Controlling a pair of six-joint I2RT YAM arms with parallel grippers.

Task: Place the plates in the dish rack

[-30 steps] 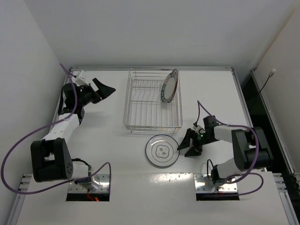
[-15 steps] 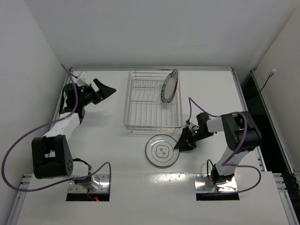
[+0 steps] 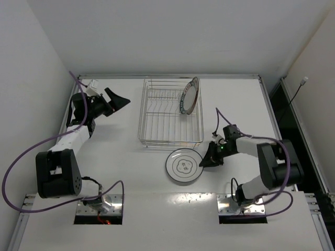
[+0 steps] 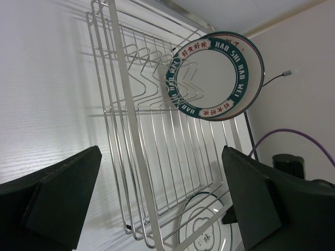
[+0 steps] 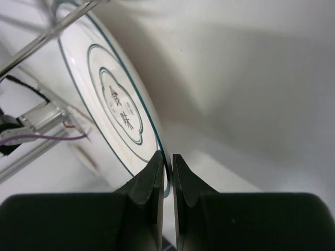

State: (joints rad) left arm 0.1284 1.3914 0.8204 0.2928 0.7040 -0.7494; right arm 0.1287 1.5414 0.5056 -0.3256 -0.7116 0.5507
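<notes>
The bars point(image 3: 175, 103) beside the upright plate are free, so my right gripper will next lift the plate, move outward over the rack and lower to release it there.
A white plate point(image 3: 183, 166) with a grey ring and a small centre motif is being lifted off the table just in front of the dish rack point(image 3: 170, 112). My right gripper point(image 3: 204, 160) is shut on its right rim; in the right wrist view the fingers point(image 5: 157, 172) pinch the plate's edge point(image 5: 112, 99). A plate point(image 3: 188, 95) with a dark patterned rim stands upright at the rack's far right; the left wrist view shows it point(image 4: 214, 76) with a second rim close behind. My left gripper point(image 3: 119, 99) hangs open to the left of the rack, holding nothing.
The silver wire rack point(image 4: 131, 120) has free bars on its left and near parts. A raised rail runs along the table's far edge point(image 3: 167, 76). A purple cable point(image 3: 220, 117) loops above the right arm.
My right gripper moved left to the lying plate and closed on its right rim. The plate has shifted slightly to the right. The left arm stayed still.
</notes>
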